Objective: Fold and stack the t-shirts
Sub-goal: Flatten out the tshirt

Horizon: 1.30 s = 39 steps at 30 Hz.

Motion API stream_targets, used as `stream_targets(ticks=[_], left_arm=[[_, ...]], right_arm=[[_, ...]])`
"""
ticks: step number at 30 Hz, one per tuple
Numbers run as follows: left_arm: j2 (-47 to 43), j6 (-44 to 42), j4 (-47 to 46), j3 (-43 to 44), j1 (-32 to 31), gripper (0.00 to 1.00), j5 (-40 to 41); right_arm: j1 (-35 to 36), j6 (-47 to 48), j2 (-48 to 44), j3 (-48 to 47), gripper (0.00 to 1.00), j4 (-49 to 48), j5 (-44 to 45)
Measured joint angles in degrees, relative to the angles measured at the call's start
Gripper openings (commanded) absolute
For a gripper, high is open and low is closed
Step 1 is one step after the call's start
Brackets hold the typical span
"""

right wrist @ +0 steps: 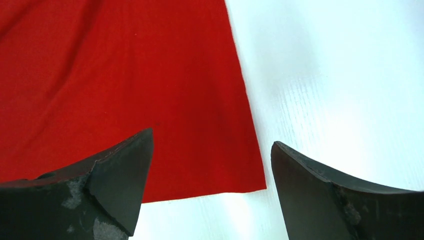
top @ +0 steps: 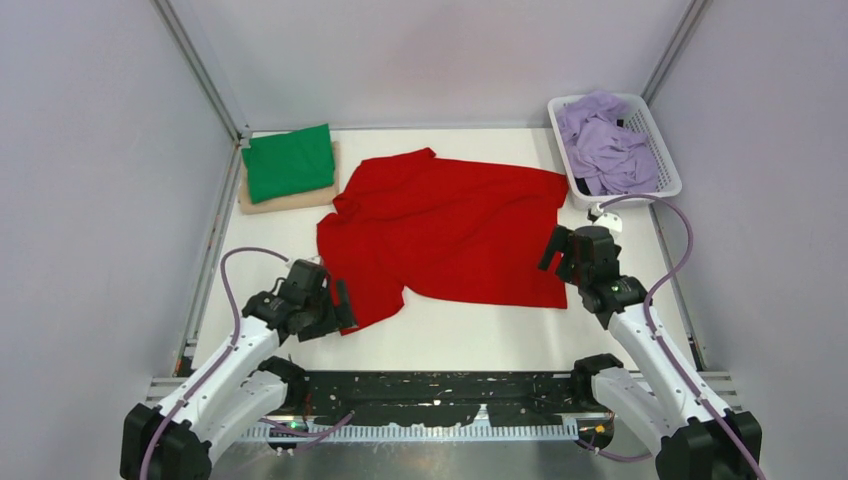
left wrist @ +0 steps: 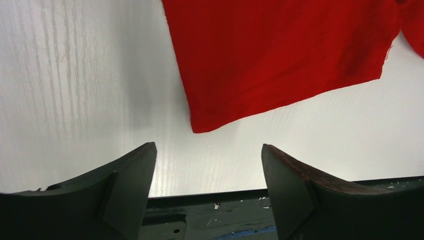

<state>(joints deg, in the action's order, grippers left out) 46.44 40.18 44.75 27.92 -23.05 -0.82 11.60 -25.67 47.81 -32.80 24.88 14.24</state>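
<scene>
My right gripper comes down and back to the red t-shirt's basket-side near corner [top: 563, 303] [right wrist: 261, 186] next, since that corner lies flat below it and nearer my base.
A bright red t-shirt [top: 450, 230] lies spread flat on the white table. My left gripper [top: 340, 305] is open and empty at the shirt's near-left corner; in the left wrist view the red corner [left wrist: 280, 55] lies just ahead of my left gripper [left wrist: 207, 150]. My right gripper [top: 556, 255] is open and empty over the shirt's near-right corner; the red cloth [right wrist: 125, 85] covers the left half or so of the right wrist view, with bare white table to the right. A folded green t-shirt [top: 289, 161] lies on a folded beige one [top: 285, 200] at the far left. Lavender shirts [top: 605, 150] lie crumpled in the basket.
A white plastic mesh basket [top: 668, 180] stands at the far right corner. Grey walls and metal posts enclose the table on three sides. A black rail [top: 440, 385] runs along the near edge between the arm bases.
</scene>
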Motion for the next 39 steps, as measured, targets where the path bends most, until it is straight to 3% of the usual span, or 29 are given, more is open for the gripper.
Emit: stream_targets(ticks=[5,14,20,23,25,28,32,39], left_arm=[[4.26,0.24,-2.71,-0.09,-0.52,0.56,-1.05],[12.87,-0.17,-6.19,-0.11,-2.86,0.49,-1.66],[17.31,-0.24,-7.06,1.77,-3.58,0.38,-0.52],[19.82,-0.33,-7.87,3.06,-3.63,0.24,0.02],[21.46,-0.57,-8.52,3.87,-3.63,0.03,0.33],[23.28,-1.36,-9.73,4.70,-3.63,0.00,0.22],[23.54,-1.97,-10.88,4.92,-3.74,0.00,0.44],[16.00,-3.87,-11.50,4.61,-3.74,0.00,1.70]], right_arm=[[-0.09,-0.02,-0.09,0.00,0.95,0.87,2.08],[-0.68,-0.15,1.01,0.00,0.96,0.96,4.37],[-1.49,-0.22,2.01,0.00,0.96,0.98,4.79],[-1.90,-0.22,2.08,0.00,0.96,1.09,4.76],[-2.16,-0.22,2.08,0.00,0.98,1.36,4.81],[-2.99,-0.57,2.05,0.00,1.00,2.45,4.74],[-5.11,-1.84,2.05,1.05,0.89,4.15,3.50],[-6.80,-3.13,3.48,4.57,0.58,7.10,-2.49]])
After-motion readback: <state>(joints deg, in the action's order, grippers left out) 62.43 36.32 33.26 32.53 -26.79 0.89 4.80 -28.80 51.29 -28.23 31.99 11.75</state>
